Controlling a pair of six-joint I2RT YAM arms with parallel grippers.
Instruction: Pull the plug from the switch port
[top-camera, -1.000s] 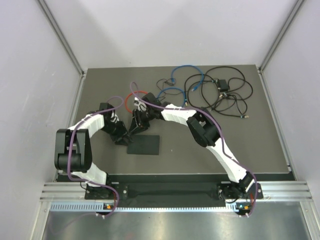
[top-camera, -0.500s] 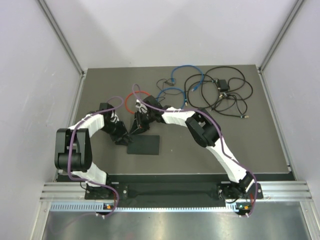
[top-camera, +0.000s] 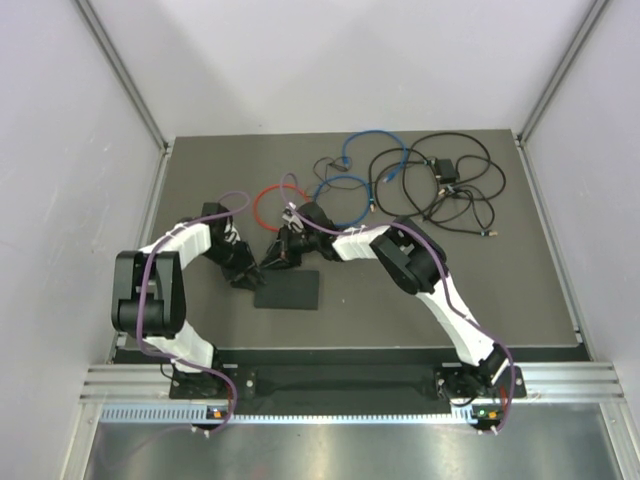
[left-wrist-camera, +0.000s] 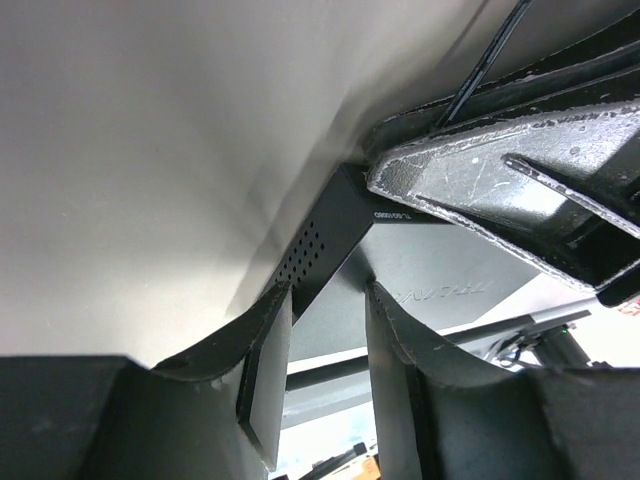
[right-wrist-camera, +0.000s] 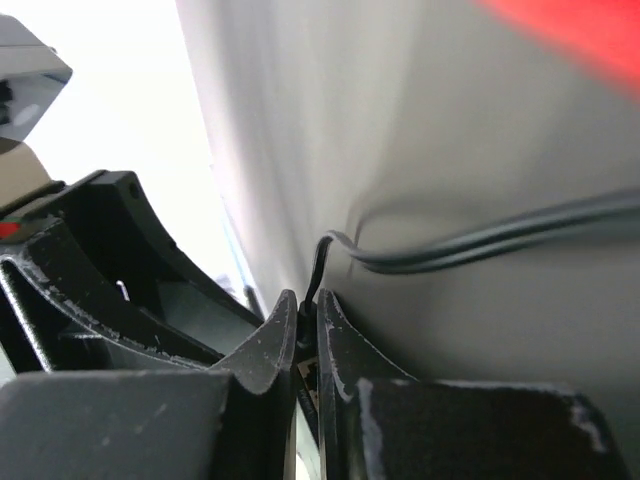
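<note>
My left gripper holds the box by its corner, and my right gripper will next pull the plug outward from the switch's back edge to the red cable loop (top-camera: 272, 209) (right-wrist-camera: 585, 36).
The switch (top-camera: 290, 290) is a flat black box on the grey mat. In the left wrist view its perforated side (left-wrist-camera: 322, 228) runs down to my fingertips. My left gripper (top-camera: 243, 279) sits at the box's back left corner, and its jaws (left-wrist-camera: 328, 300) hold that corner between their tips. My right gripper (top-camera: 270, 264) is at the box's back edge. In the right wrist view it (right-wrist-camera: 303, 305) is shut on a small black plug (right-wrist-camera: 304, 325), and a thin black cable (right-wrist-camera: 480, 245) leads off to the right. The port itself is hidden behind the fingers.
A red cable loop (top-camera: 268, 205) lies just behind the grippers, with a blue cable (top-camera: 345, 185) beyond it. A tangle of black cable with a small adapter block (top-camera: 445, 170) lies at the back right. The two grippers are very close together, and the right one (left-wrist-camera: 520, 190) shows in the left wrist view.
My right arm's forearm has dropped lower and stretched out flatter, uncovering more of the red loop. Its gripper stays at the box's back edge. The left arm has hardly moved.
</note>
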